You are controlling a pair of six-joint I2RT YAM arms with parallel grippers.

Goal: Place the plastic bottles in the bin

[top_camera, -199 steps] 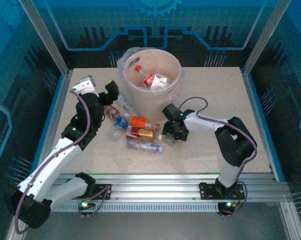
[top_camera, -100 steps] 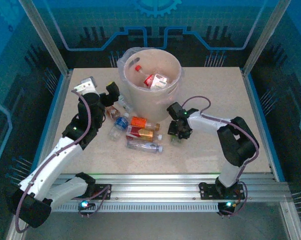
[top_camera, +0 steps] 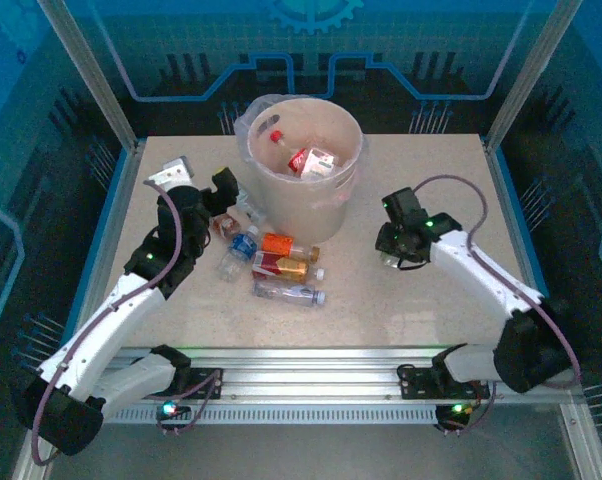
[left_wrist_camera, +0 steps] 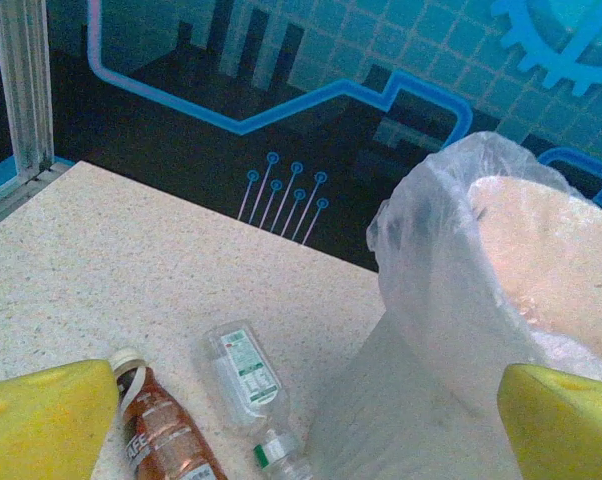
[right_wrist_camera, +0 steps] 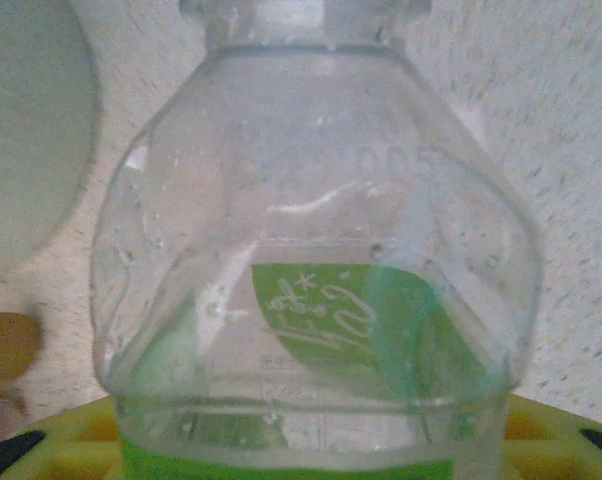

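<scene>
Red-labelled bottles are already inside the bin, so next the robot's right gripper needs to lift the clear green-labelled bottle it is holding up and outward over the bin's opening [top_camera: 306,140] and release it.
The bin [top_camera: 353,178] stands at the back centre with its clear liner [left_wrist_camera: 451,290]; a red-capped bottle and a red-and-white item lie inside. Several bottles lie on the table in front of it: a blue-capped one [top_camera: 239,246], an orange-labelled one [top_camera: 286,244], a red-labelled one [top_camera: 279,266] and a clear one [top_camera: 289,293]. My left gripper [top_camera: 221,190] [left_wrist_camera: 306,445] is open beside the bin, over a brown bottle [left_wrist_camera: 166,432] and a clear green-capped bottle [left_wrist_camera: 243,372]. My right gripper [top_camera: 394,254] [right_wrist_camera: 311,455] is shut on a clear green-labelled bottle [right_wrist_camera: 321,300], right of the bin.
The table [top_camera: 431,170] is speckled beige, fenced by metal posts and blue panels. A rail [top_camera: 301,365] carrying the arm bases runs along the near edge. Bare tabletop lies right of my right gripper and along the front.
My right arm has swung rightwards away from the bottle cluster, carrying the green-labelled bottle. The left arm has hardly moved.
</scene>
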